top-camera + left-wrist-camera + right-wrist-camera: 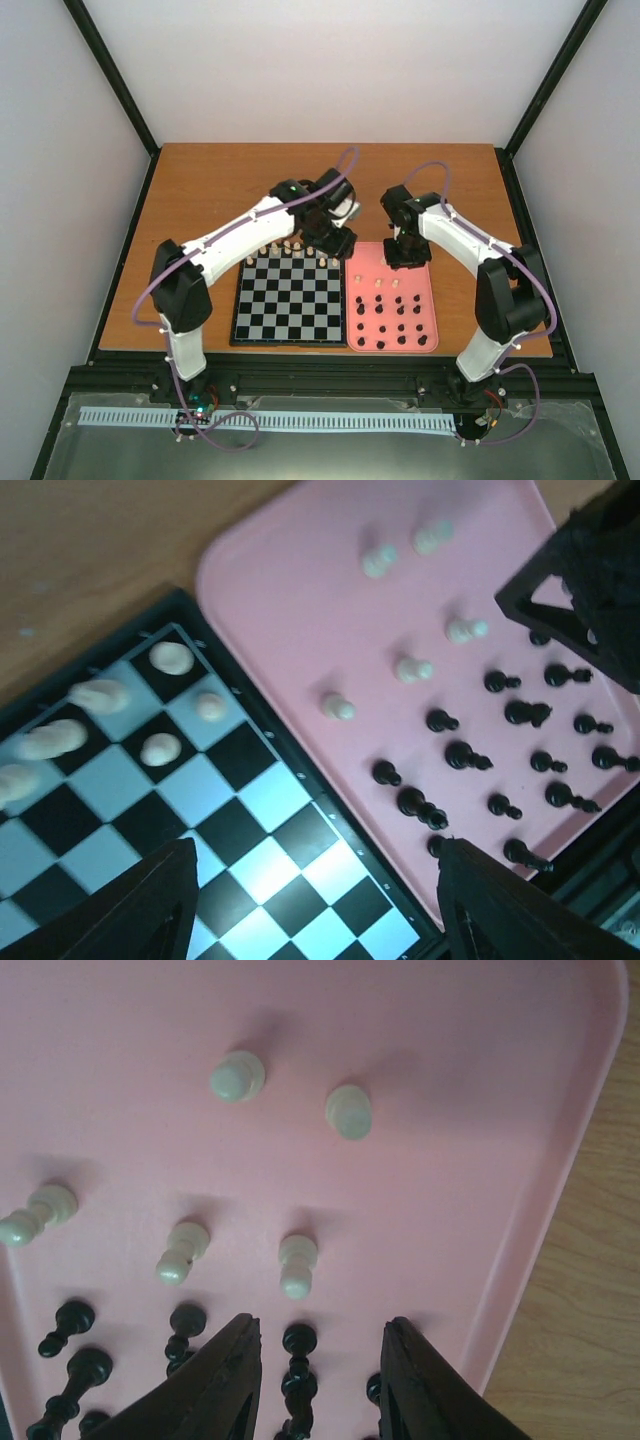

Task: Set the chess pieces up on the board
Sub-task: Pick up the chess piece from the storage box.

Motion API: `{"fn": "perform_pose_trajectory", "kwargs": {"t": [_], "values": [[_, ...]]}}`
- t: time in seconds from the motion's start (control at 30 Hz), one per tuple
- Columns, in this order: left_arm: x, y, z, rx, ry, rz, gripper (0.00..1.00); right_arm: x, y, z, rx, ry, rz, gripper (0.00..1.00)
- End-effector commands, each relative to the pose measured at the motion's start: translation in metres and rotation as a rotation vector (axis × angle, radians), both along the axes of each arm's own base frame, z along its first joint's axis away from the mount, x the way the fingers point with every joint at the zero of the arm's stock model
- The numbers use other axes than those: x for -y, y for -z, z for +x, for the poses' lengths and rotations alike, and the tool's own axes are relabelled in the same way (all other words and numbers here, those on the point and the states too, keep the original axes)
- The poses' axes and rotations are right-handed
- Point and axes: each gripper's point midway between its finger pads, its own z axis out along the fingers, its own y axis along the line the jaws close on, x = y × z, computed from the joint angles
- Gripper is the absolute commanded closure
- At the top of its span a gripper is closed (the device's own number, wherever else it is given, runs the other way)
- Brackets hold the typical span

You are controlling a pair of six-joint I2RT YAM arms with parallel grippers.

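Observation:
My right gripper lowers its open fingers around the cream piece just beyond the black (pixel 395 283) (pixel 297 1264) one next, since that piece stands below it and lines up with their gap.
The grey-and-black board (pixel 288 297) lies in front of the left arm. Several cream chess pieces (pixel 290 247) stand along its far edge, also in the left wrist view (pixel 160 748). My left gripper (pixel 320 910) hovers open over the board's far right corner (pixel 335 240), nothing between its fingers. My right gripper (pixel 320 1380) hangs open over the far part of the pink tray (pixel 450 1040). A black piece (pixel 298 1338) stands on the tray under the gap between its fingers, untouched. Cream pieces (pixel 297 1265) stand just beyond it, and black pieces (pixel 460 755) fill the tray's near half.
The pink tray (pixel 423 300) sits right beside the board's right edge. The right gripper's black body (pixel 590 580) looms at the upper right of the left wrist view, close to the left gripper. Bare wooden table (pixel 230 190) lies beyond board and tray.

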Motion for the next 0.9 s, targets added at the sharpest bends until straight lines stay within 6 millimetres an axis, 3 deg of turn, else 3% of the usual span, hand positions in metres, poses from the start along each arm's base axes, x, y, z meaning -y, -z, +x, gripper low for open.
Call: {"fn": "perform_pose_trajectory", "kwargs": {"t": [0.0, 0.17, 0.33, 0.63, 0.87], "values": [[0.023, 0.013, -0.016, -0.046, 0.09, -0.008, 0.32, -0.006, -0.001, -0.004, 0.021, 0.017, 0.063, 0.66], [0.027, 0.035, -0.019, -0.084, 0.103, 0.011, 0.33, -0.007, 0.017, -0.017, -0.021, 0.008, 0.084, 0.66], [0.031, 0.049, -0.018, -0.104, 0.107, 0.024, 0.34, -0.004, 0.036, -0.018, -0.04, 0.002, 0.06, 0.66], [0.037, 0.056, -0.012, -0.11, 0.101, 0.031, 0.39, -0.007, 0.052, -0.005, -0.047, -0.017, 0.05, 0.67], [0.043, 0.058, -0.007, -0.115, 0.099, 0.029, 0.44, 0.0, 0.059, -0.003, -0.062, -0.015, 0.04, 0.74]]}}
